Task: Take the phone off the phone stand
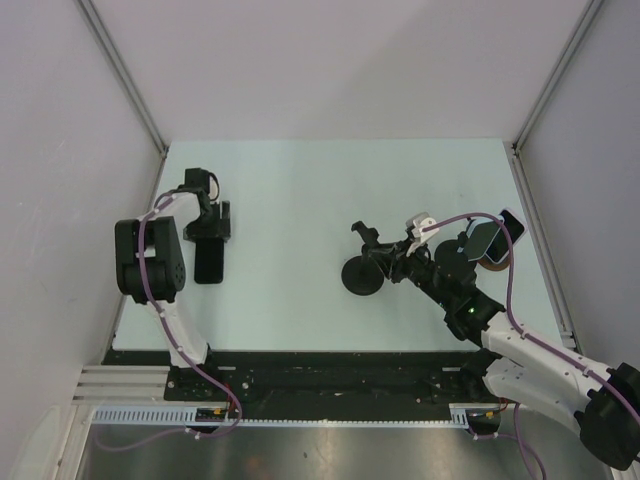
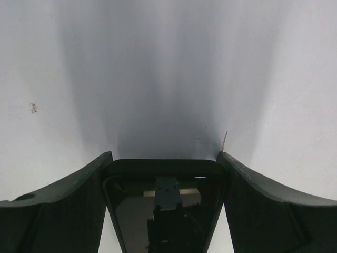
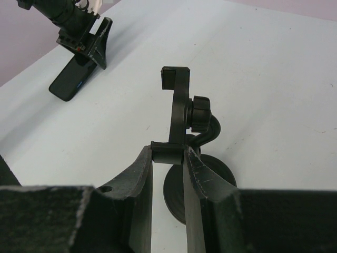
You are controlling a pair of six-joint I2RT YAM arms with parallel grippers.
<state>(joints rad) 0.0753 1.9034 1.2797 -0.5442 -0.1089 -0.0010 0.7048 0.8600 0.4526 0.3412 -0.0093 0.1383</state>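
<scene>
Next, the right gripper moves the emptied stand outward onto the bare far part of the table and releases the stand's clamp arm.
The black phone [image 1: 209,262] is off the stand, at the table's left side. In the right wrist view the phone [image 3: 68,84] slants, its low end on the table and its upper end between the fingers of my left gripper [image 1: 210,232]. In the left wrist view both fingers of that gripper [image 2: 164,155] press the sides of the phone [image 2: 166,211]. The black phone stand [image 1: 362,272] stands at centre right on its round base, its cradle bare. My right gripper [image 3: 168,153] is shut on the lower clamp arm of the stand [image 3: 179,100].
White enclosure walls [image 1: 80,120] close in the pale table [image 1: 300,190] on the left, back and right. A black rail [image 1: 330,365] with both arm bases runs along the near edge.
</scene>
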